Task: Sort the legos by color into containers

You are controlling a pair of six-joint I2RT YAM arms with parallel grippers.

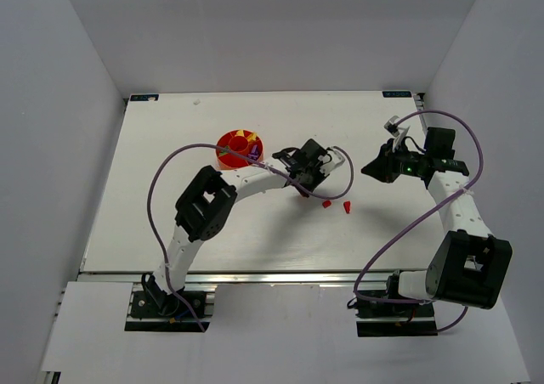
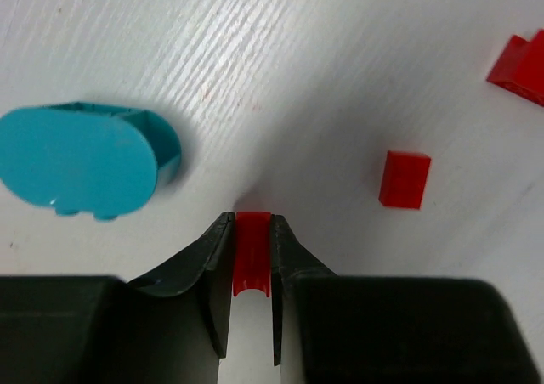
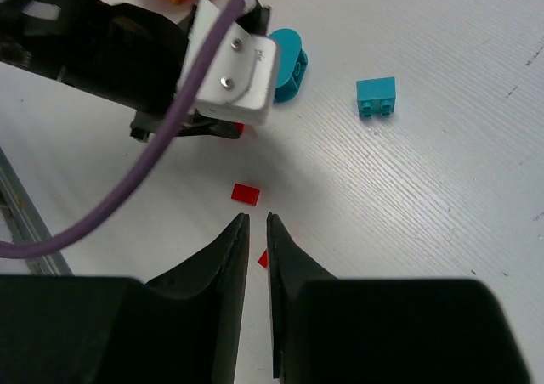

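My left gripper lifts the red lego over the tub's middle section (image 1: 239, 144), to the left in the top view, and releases it apart from yellow pieces next.
My left gripper (image 2: 252, 220) is shut on a small red lego (image 2: 252, 261) and sits low over the table; in the top view the gripper (image 1: 301, 189) is right of the round orange tub (image 1: 239, 148). A teal rounded lego (image 2: 81, 159) lies to its left, and a red brick (image 2: 405, 179) and another red piece (image 2: 520, 57) lie to its right. My right gripper (image 3: 256, 218) is empty, its jaws almost together, above a red brick (image 3: 246, 194) and a second red piece (image 3: 264, 258). A teal brick (image 3: 376, 97) lies farther off.
The tub holds yellow and purple pieces in its compartments. Two red legos (image 1: 326, 204) (image 1: 347, 206) lie on the white table (image 1: 170, 206) between the arms. The left arm's purple cable (image 3: 127, 189) crosses the right wrist view.
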